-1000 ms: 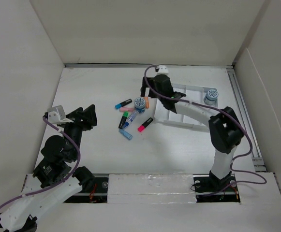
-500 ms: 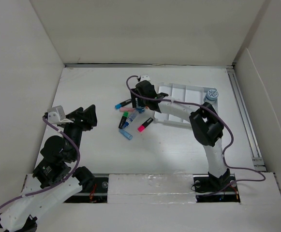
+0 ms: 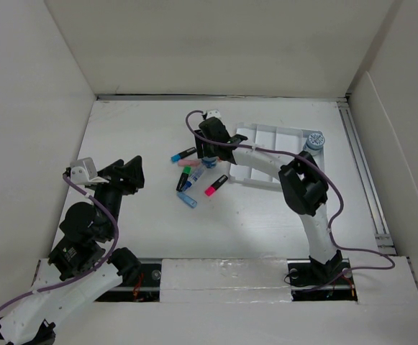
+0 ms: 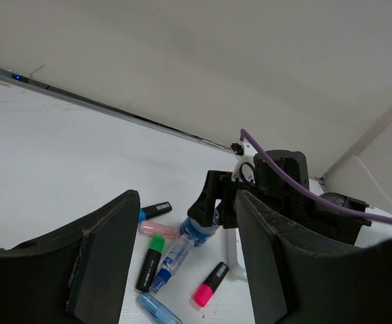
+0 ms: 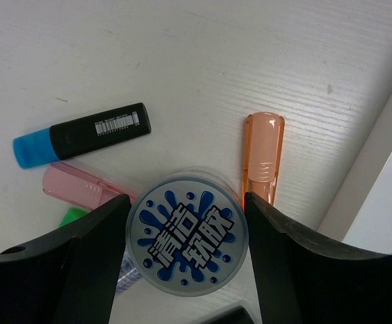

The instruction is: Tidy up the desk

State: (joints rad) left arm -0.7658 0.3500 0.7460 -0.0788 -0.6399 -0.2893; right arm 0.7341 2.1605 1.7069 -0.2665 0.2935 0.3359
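My right gripper lifts next, moves to the right in the top view, and releases this jar beside the second jar in the tray's end section.
On the desk (image 3: 140, 129) lies a cluster of stationery. A round jar (image 5: 187, 233) with a blue splash label on its lid stands in the cluster, and my right gripper (image 5: 187, 224) is shut on it, one finger against each side of the lid. From above, that gripper (image 3: 207, 152) covers the jar. Beside it lie an orange tube (image 5: 262, 158), a pink tube (image 5: 81, 189) and a blue-capped highlighter (image 5: 81, 135). My left gripper (image 3: 131, 172) hangs open and empty at the desk's left, well away from the cluster.
A green highlighter (image 3: 184, 177), a pink highlighter (image 3: 216, 185), a glue pen (image 4: 172, 260) and a pale blue tube (image 3: 187, 201) lie just in front of the jar. A white compartmented tray (image 3: 280, 136) sits to the right, with a second jar (image 3: 314, 142) at its right end.
My right arm swung left from the tray and came down over the jar, and its fingers closed in on the lid. The left arm stayed still.
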